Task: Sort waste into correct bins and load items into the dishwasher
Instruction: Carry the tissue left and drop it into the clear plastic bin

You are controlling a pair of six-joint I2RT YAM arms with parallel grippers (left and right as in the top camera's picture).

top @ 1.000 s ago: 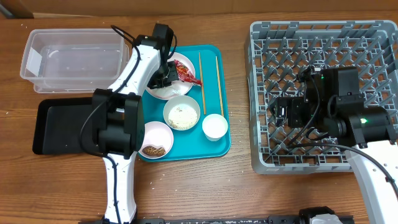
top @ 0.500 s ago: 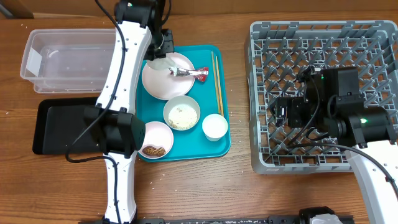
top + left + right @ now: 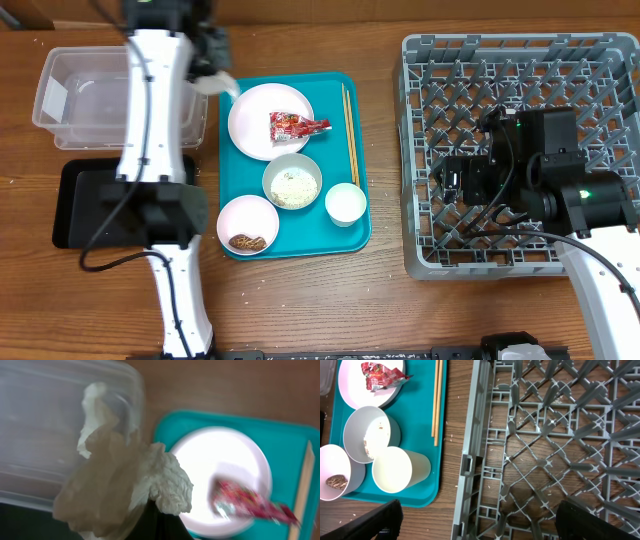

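Note:
The tissue (image 3: 125,480) hangs beyond the rim of the clear tub, so my left gripper goes left in the overhead view next, over the tub's inside, and releases.
My left gripper (image 3: 220,80) is shut on the crumpled white tissue (image 3: 125,480) and holds it over the right rim of the clear tub (image 3: 100,95); the tissue hides most of its fingers (image 3: 159,525). The red wrapper (image 3: 296,124) lies on the pink-white plate (image 3: 262,130). The chopsticks (image 3: 350,130), a bowl of rice (image 3: 292,183), a bowl with brown scraps (image 3: 247,225) and the white cup (image 3: 345,203) sit on the teal tray. My right gripper (image 3: 480,525) hangs open and empty over the grey dish rack's (image 3: 560,70) left part.
The black tray (image 3: 90,205) lies in front of the clear tub, left of the teal serving tray (image 3: 345,90). The rack's left wall (image 3: 470,460) stands close to the teal tray. Rice grains are scattered on the wood between them.
My left gripper has lifted the tissue off the plate and carried it left to the clear tub's rim. The wrapper has stayed on the plate. The right arm has not moved.

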